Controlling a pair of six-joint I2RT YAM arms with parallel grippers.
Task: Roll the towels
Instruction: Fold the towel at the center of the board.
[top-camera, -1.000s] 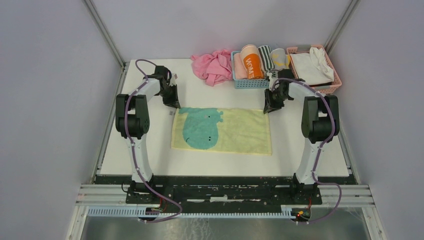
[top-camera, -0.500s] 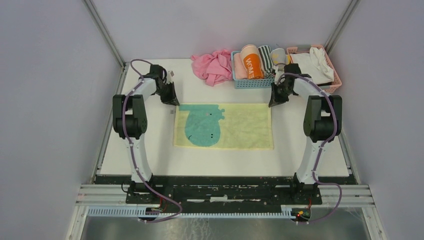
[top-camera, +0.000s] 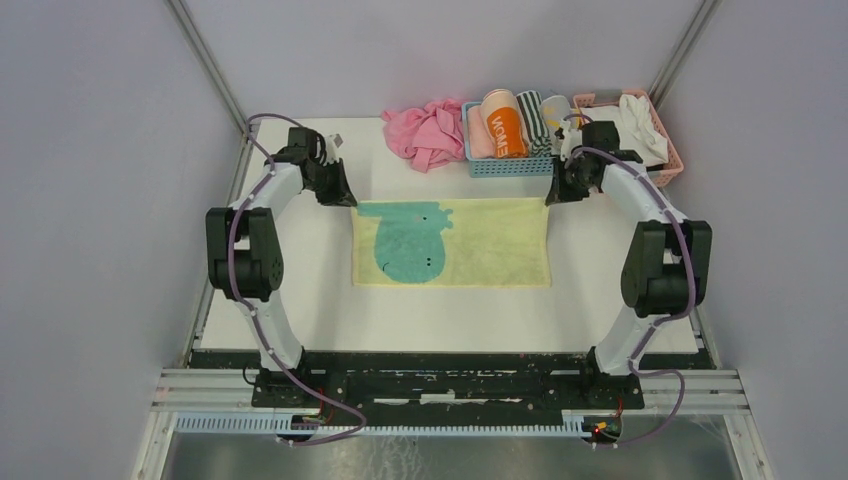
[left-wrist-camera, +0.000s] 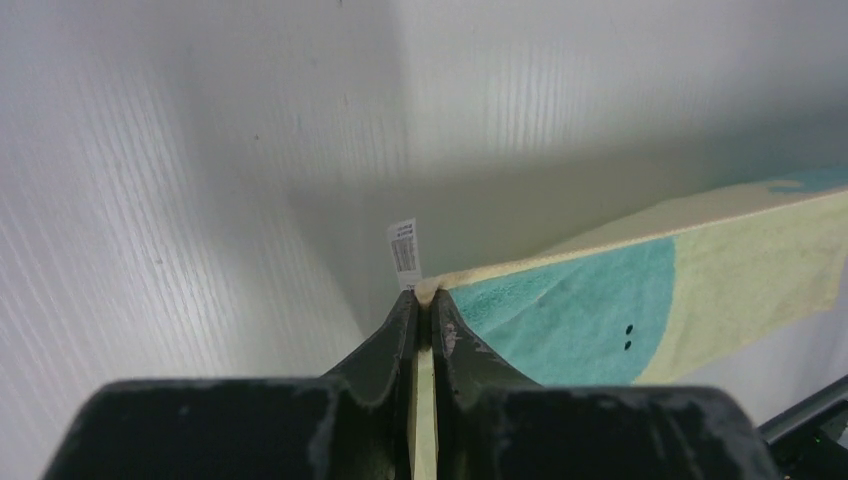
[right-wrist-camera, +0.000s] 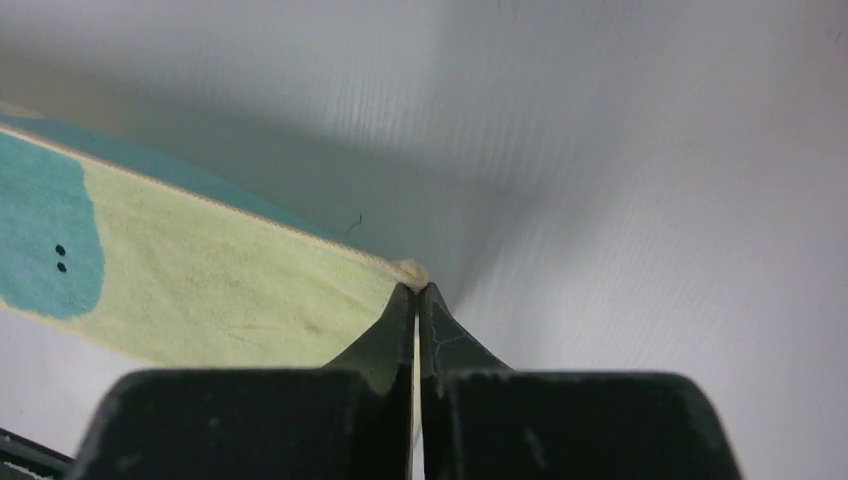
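My left gripper holds the corner. Next, it should fold that corner back and down onto the spread towel's near corner by the teal figure and let go.
A pale yellow towel with a large teal animal figure (top-camera: 480, 245) lies spread in the middle of the table, its far corners held up. My left gripper (top-camera: 345, 197) is shut on the towel's far left corner, next to its white label (left-wrist-camera: 403, 248). My right gripper (top-camera: 551, 197) is shut on the far right corner. The left wrist view shows the teal figure (left-wrist-camera: 580, 315) stretching away from the jaws; the right wrist view shows the yellow cloth (right-wrist-camera: 220, 290). A grey towel with yellow marks (top-camera: 560, 115) stands rolled in the blue basket.
A crumpled pink cloth (top-camera: 428, 132) lies at the back. A blue basket (top-camera: 500, 165) holds several rolled towels, one orange (top-camera: 503, 125). A pink basket (top-camera: 668, 160) with white cloth stands at the back right. Frame posts rise at both back corners.
Both grippers have risen with the towel's far corners. The towel has slid toward the back and pulled taut.
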